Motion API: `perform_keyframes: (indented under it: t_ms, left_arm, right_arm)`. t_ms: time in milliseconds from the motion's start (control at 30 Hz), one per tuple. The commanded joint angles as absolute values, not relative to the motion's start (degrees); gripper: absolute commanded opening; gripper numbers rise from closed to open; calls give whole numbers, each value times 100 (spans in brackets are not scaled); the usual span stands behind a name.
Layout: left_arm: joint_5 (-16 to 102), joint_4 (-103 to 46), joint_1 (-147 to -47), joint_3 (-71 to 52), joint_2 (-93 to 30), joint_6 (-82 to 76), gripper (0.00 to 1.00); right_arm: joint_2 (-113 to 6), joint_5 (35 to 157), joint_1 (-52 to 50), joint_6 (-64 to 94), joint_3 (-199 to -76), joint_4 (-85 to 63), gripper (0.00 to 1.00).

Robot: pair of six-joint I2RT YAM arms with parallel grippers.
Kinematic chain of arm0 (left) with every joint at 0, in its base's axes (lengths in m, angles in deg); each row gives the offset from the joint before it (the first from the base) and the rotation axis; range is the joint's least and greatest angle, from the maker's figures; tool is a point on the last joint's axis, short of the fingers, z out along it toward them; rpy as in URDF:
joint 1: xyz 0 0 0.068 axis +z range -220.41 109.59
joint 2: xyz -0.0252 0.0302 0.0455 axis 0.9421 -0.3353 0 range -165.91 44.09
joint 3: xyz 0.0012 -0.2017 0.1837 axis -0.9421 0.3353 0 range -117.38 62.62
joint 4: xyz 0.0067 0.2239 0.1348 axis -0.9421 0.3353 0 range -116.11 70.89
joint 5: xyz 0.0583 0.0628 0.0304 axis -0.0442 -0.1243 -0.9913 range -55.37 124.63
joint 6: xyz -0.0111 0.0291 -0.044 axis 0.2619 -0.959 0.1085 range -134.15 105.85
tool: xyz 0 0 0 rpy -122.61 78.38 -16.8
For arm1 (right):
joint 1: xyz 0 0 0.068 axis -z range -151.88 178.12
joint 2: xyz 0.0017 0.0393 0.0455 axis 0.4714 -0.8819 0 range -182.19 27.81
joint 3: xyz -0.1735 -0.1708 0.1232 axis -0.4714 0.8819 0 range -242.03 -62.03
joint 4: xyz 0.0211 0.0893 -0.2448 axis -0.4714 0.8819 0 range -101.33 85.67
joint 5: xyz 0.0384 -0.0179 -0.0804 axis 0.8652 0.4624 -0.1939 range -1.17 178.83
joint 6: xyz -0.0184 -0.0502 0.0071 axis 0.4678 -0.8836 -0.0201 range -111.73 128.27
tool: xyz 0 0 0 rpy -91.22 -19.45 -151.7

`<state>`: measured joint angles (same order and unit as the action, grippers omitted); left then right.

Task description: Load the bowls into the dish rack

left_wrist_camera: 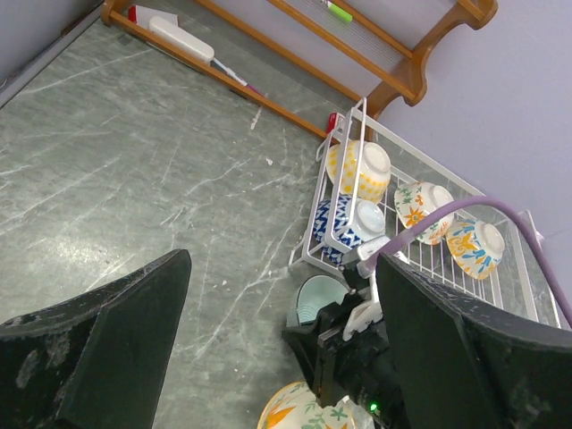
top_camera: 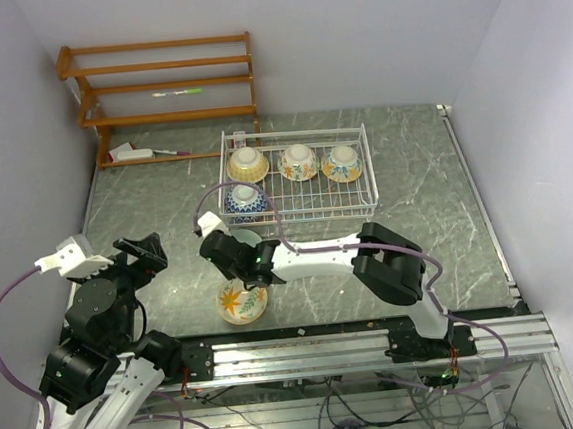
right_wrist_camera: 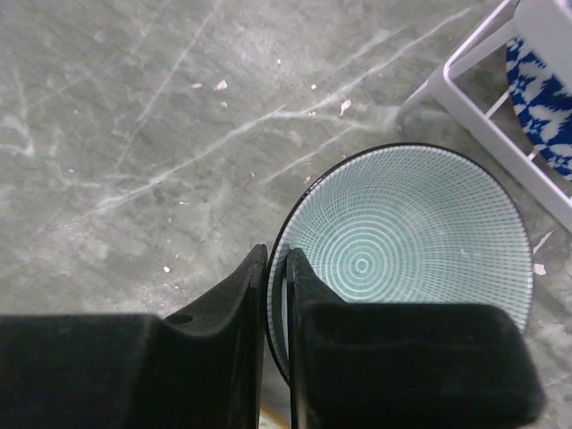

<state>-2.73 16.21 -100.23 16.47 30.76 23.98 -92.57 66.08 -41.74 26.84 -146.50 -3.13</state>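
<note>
The teal bowl should next go up and outward over the dish rack in my right gripper. Then it should tilt and go down beside the blue bowl, where the wires are empty.
The white wire dish rack [top_camera: 368, 172] stands at the back middle of the table and holds four bowls upside down: a yellow one [top_camera: 248, 163], an orange floral one [top_camera: 298, 161], an orange and blue one [top_camera: 342, 162] and a blue one [top_camera: 244, 202]. My right gripper [right_wrist_camera: 277, 268] is shut on the rim of the teal bowl [right_wrist_camera: 402, 241], one finger inside and one outside, just in front of the rack's front left corner [right_wrist_camera: 465, 89]. An orange leaf bowl [top_camera: 242, 301] sits near the table's front edge. My left gripper [left_wrist_camera: 281, 331] is open and empty at the left.
An orange-brown wooden shelf unit [top_camera: 165, 85] stands at the back left, with a white brush [top_camera: 133, 153] and a green pen [top_camera: 177, 91] on it. The right arm [top_camera: 370, 252] stretches across the front of the table. Grey walls close in both sides.
</note>
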Motion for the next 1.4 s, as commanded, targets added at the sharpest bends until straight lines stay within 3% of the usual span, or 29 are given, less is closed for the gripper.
perform_keyframes:
  t_ms: [0,300,467,600,967,1367]
  left_arm:
    - [-418,1624,-10012,1540,3132,2473,95]
    - [-473,1643,-10009,1520,3045,2481,95]
    - [-477,1638,-10011,1527,3039,2486,95]
    - [-491,1647,-10011,1527,3021,2490,95]
    - [-441,1565,-10011,1550,2930,2460,95]
    - [-412,1590,-10010,1549,2964,2452,95]
  right_arm:
    - [-8844,6659,-4162,2679,-14514,-603,6]
    - [-6966,8463,-3888,2996,-13414,-1768,4]
    - [-6060,10393,-2852,3951,-12595,-2926,4]
    - [-5773,11114,-2006,4578,-12186,-3758,4]
    - [-6347,11622,-540,5858,-11496,-5678,6]
    - [-7689,11319,-146,6908,-11438,-6930,5]
